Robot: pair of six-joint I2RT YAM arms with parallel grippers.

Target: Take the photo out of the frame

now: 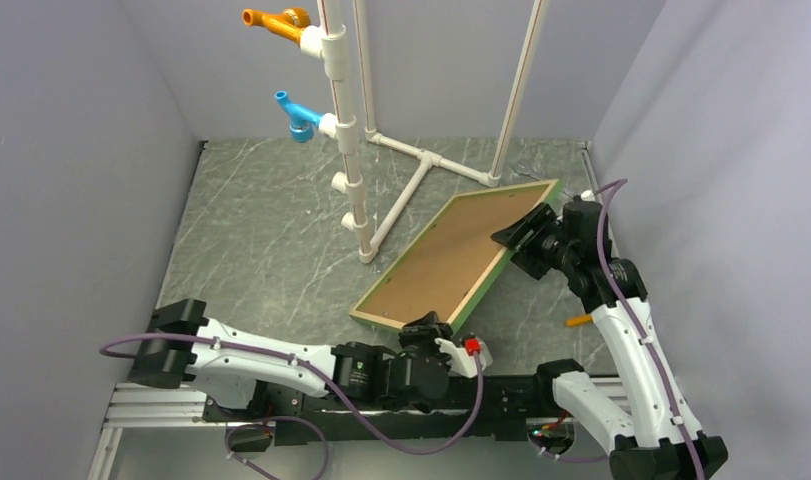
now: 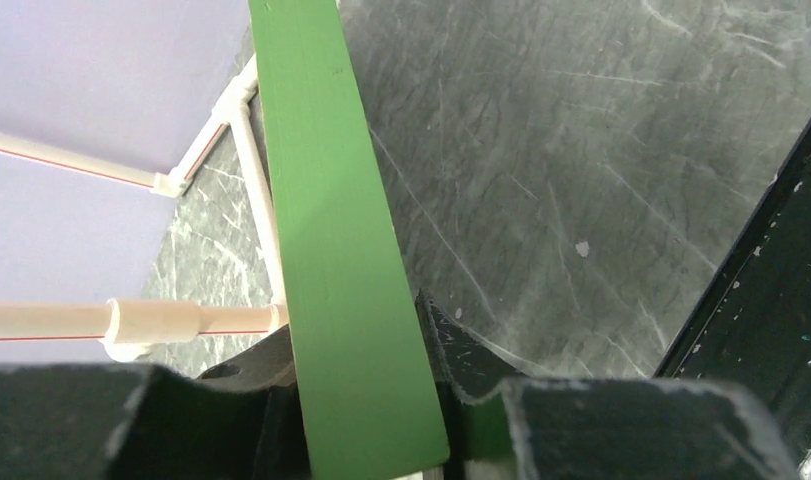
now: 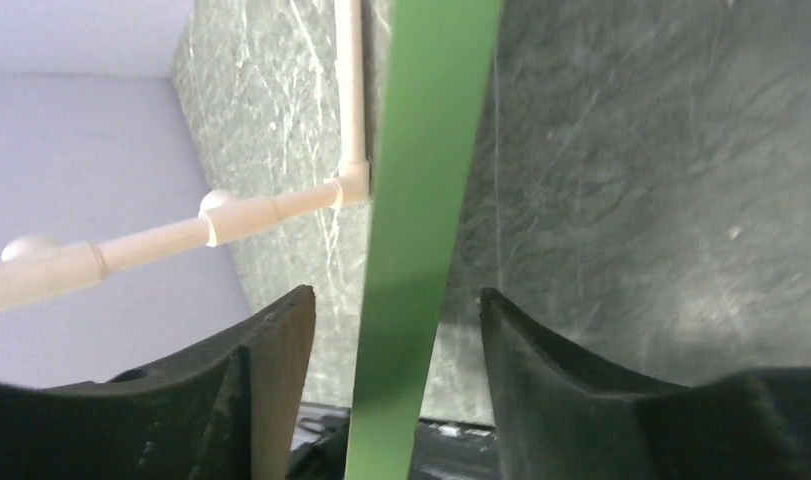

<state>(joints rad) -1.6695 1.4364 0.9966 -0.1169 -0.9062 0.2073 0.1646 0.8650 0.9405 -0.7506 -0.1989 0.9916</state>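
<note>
The backing board is facing up. My left gripper will turn the frame over, lower it onto the tabletop by the pipe stand and let it go.
The frame, with green rails, is held tilted over the table, its brown backing board facing up. The photo is hidden under that board. My left gripper is at the frame's near corner. In the left wrist view the green rail runs between the fingers, and both pads of the left gripper press against it. My right gripper is at the frame's right edge. In the right wrist view the rail passes between the jaws of the right gripper with a gap on each side.
A white pipe stand rises at the back, its base tubes running on the table just behind the frame. It carries an orange fitting and a blue fitting. A small orange object lies by the right arm. Grey walls close in on three sides.
</note>
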